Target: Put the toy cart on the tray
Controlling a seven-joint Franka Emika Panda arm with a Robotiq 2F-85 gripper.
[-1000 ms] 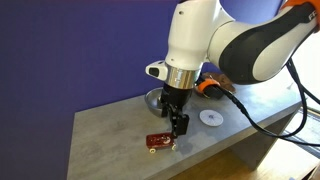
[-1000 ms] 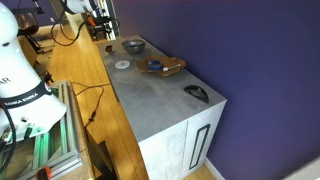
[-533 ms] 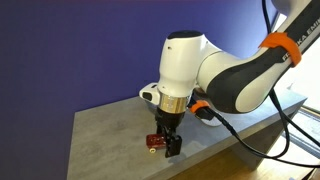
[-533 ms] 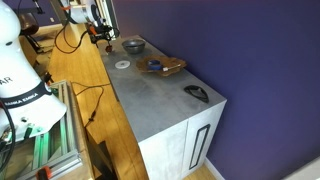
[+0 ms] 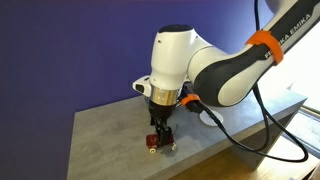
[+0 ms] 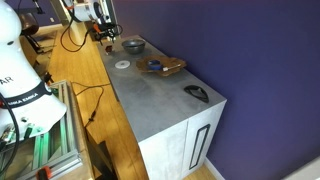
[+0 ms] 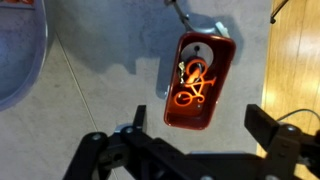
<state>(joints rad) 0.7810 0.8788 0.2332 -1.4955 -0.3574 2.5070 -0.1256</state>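
Note:
My gripper will next move down around the red toy cart's long sides, then close on them and lift the cart.
The red toy cart [image 7: 198,82] lies on the grey table top, with an orange bicycle picture showing on it in the wrist view. In an exterior view the cart [image 5: 153,143] sits near the table's front edge, partly hidden by the fingers. My gripper [image 7: 200,128] is open, directly above the cart, with one finger on each side and not touching it. It also shows low over the cart in an exterior view [image 5: 160,134]. The brown wavy-rimmed tray [image 6: 160,66] stands further along the table, apart from the cart.
A grey metal bowl [image 6: 133,44] and a small white disc [image 6: 121,65] stand near the tray. A dark object [image 6: 197,93] lies at the table's other end. Wooden floor [image 7: 296,60] runs beside the table edge. The arm hides much of the table behind it.
The arm has swung left and come down, so the open gripper now straddles the cart. The cart has not moved.

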